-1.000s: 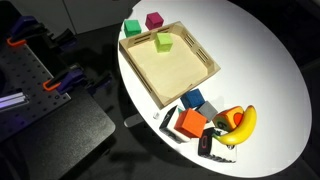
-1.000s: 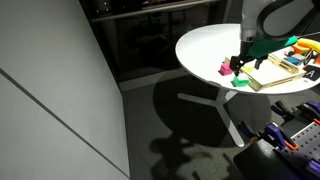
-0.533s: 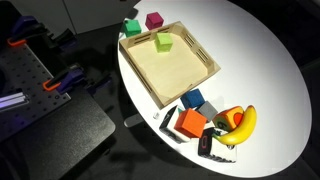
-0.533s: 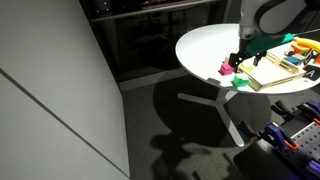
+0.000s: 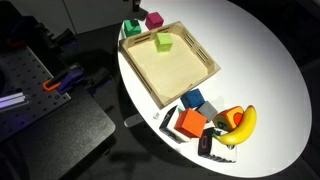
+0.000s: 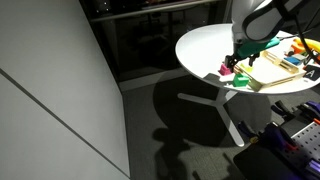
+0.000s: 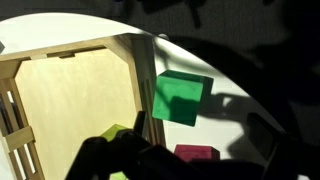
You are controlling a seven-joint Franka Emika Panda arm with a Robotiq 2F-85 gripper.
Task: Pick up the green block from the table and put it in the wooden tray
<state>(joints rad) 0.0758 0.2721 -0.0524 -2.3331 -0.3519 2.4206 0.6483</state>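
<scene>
My gripper should go down and move toward the table edge to the green block (image 5: 131,28), because its open fingers are closer to the magenta cube.
The green block (image 5: 131,28) lies on the white table just outside the far corner of the wooden tray (image 5: 205,62), next to a magenta cube (image 5: 155,20). In the wrist view the green block (image 7: 180,97) lies beside the tray's rim (image 7: 140,85), with the magenta cube (image 7: 195,153) below it. My gripper (image 7: 186,140) is open and empty, its dark fingers spread either side above the blocks. In an exterior view it (image 6: 238,60) hangs over the green block (image 6: 241,82) and the tray (image 6: 268,72).
A lime block (image 5: 163,42) lies inside the tray. A banana (image 5: 245,122), an orange block (image 5: 190,123), a blue block (image 5: 193,99) and darker pieces crowd the table's near end. The table edge runs close to the green block. Orange clamps (image 5: 60,83) sit on the bench.
The arm has moved toward the table edge and lower. The gripper's tip now enters the top of an exterior view over the green block. The blocks have not moved.
</scene>
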